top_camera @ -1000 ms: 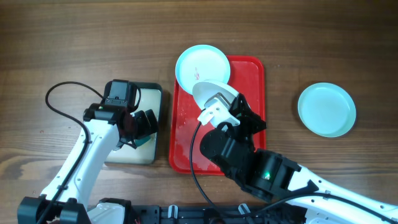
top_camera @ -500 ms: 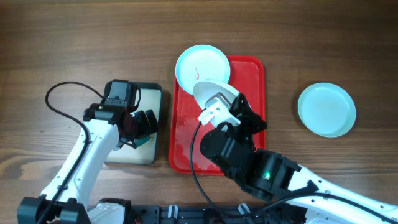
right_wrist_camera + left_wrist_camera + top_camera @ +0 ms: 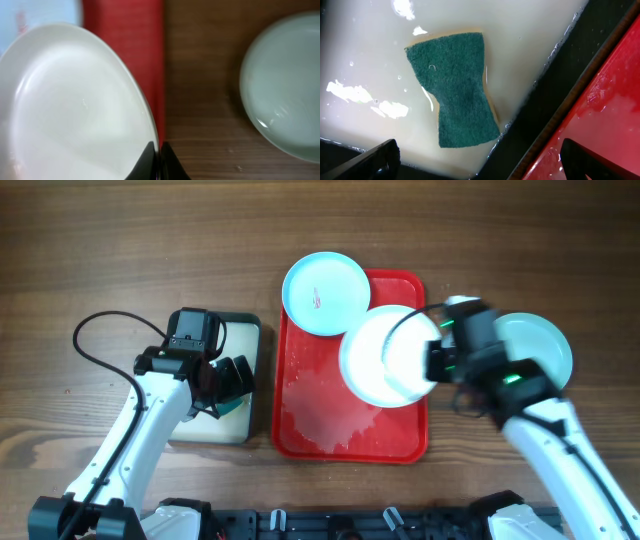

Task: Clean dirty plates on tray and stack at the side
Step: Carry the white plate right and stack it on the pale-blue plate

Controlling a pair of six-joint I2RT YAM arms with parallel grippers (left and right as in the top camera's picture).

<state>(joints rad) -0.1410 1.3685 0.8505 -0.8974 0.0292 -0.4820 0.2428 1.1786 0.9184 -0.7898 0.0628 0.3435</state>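
The white plate (image 3: 385, 356) moves off the tray (image 3: 300, 415) with my right gripper next, before it goes down onto the pale blue plate on the tabletop.
My right gripper (image 3: 432, 363) is shut on the rim of the white plate (image 3: 385, 356) and holds it over the right side of the red tray (image 3: 300, 415); in the right wrist view the fingers (image 3: 159, 159) pinch the plate's edge (image 3: 75, 115). A pale blue plate (image 3: 325, 280) with a red smear lies over the tray's top left corner. Another pale blue plate (image 3: 540, 355) lies on the table at the right, also in the right wrist view (image 3: 285, 100). My left gripper (image 3: 228, 385) is open above the pan, its fingers (image 3: 480, 160) spread wide.
A green sponge (image 3: 455, 90) lies in soapy water in the dark-rimmed pan (image 3: 255, 330) left of the tray. The tray's floor is wet. A black cable (image 3: 95, 340) loops at the left arm.
The right arm has swung from the front of the tray to the right side, carrying the white plate rightward toward the pale blue plate. The left arm has not moved.
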